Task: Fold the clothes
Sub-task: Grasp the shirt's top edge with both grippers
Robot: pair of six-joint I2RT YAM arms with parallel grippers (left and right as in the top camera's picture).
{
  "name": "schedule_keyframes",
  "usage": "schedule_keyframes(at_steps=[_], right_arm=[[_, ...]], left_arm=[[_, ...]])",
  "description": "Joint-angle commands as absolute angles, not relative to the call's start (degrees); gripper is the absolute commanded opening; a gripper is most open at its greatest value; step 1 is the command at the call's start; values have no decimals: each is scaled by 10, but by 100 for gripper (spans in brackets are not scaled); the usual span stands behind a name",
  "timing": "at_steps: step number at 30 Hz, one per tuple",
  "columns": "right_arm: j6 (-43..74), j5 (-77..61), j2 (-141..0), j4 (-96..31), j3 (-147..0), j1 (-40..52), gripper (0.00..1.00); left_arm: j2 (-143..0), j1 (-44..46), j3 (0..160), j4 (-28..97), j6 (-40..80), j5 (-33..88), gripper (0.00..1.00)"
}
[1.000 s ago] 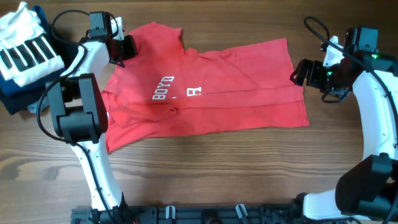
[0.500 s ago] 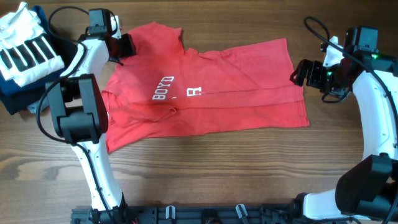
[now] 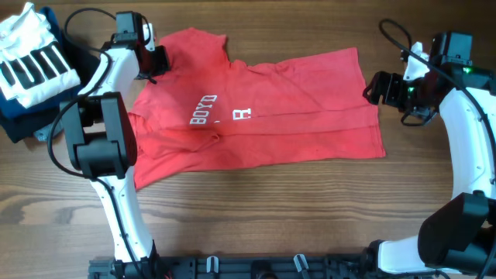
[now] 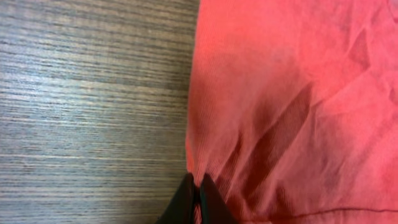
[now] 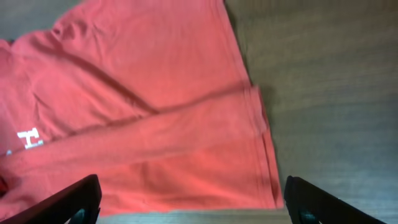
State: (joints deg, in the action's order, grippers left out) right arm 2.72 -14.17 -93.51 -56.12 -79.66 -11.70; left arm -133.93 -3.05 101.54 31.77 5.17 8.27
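Note:
My right gripper will move outward and down next, open, onto the shirt's far corner (image 3: 356, 52), because my left gripper is already pinching the shirt at its opposite side.
The clothes, a red T-shirt (image 3: 271, 116) with white lettering (image 3: 204, 109), lie spread flat on the wooden table. My left gripper (image 3: 160, 60) sits at the shirt's upper left edge. In the left wrist view its gripper (image 4: 196, 193) is shut on the shirt's (image 4: 292, 93) edge, with creases running from the pinch. My right gripper (image 3: 373, 87) hovers at the shirt's right edge. Seen from the right wrist, that gripper (image 5: 189, 205) is open, its fingers (image 5: 71, 200) wide apart above the folded hem (image 5: 186, 143), touching nothing.
A white black-striped garment (image 3: 31, 62) lies on navy folded clothes (image 3: 19, 124) at the far left. Bare wooden table (image 3: 310, 209) runs in front of the shirt and to its right.
The left gripper opened briefly, then shut on the shirt's edge and shifted slightly right. The right arm has hardly moved.

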Motion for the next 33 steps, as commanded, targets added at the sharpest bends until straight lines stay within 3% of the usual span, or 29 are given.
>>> schedule_keyframes(at_steps=[1,14,25,33], right_arm=[[30,-149,-934,-525,-805,-114,90],[27,-151,-1076,-321,-824,-108,86],[34,-117,-1224,-14,-826,-39,83],[65,-81,-1316,33,-848,-37,92]], left_arm=[[-1333,-33,1009,324,52,123,4],[-1293,-45,1009,370,104,134,4],[-1293,-50,1009,410,125,134,4],[-1293,-50,1009,425,124,134,4]])
